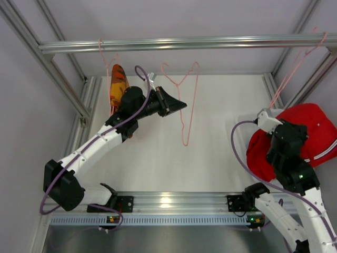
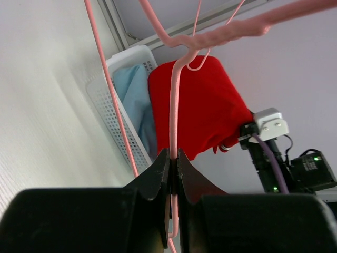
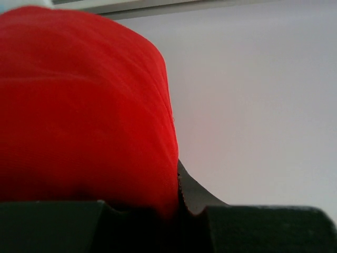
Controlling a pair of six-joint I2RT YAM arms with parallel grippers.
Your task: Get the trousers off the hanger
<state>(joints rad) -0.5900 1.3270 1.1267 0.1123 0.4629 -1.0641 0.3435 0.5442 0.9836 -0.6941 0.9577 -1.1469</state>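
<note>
My right gripper moves down onto the white basket (image 1: 244, 125) and releases the red trousers (image 1: 308, 129) next, since they are free of the hanger and light blue trousers already lie there.
An empty pink hanger (image 1: 184, 122) is held in the air near the middle. My left gripper (image 1: 181, 105) is shut on its thin wire (image 2: 174, 121). The orange-yellow patterned trousers (image 1: 117, 84) hang on another pink hanger at the left, behind my left wrist. The red trousers (image 1: 308, 129) bulge at the right, off any hanger. My right gripper (image 3: 179, 195) is shut on their cloth (image 3: 79, 105), and the arm hides it in the top view. In the left wrist view the light blue trousers (image 2: 134, 95) lie in a white basket (image 2: 102, 92), with the red trousers (image 2: 200, 105) in front of it.
A third pink hanger (image 1: 295, 68) hangs bare from the rail at the far right. Aluminium frame posts (image 1: 47, 58) stand along both sides. The white tabletop (image 1: 210, 158) lies under the hangers.
</note>
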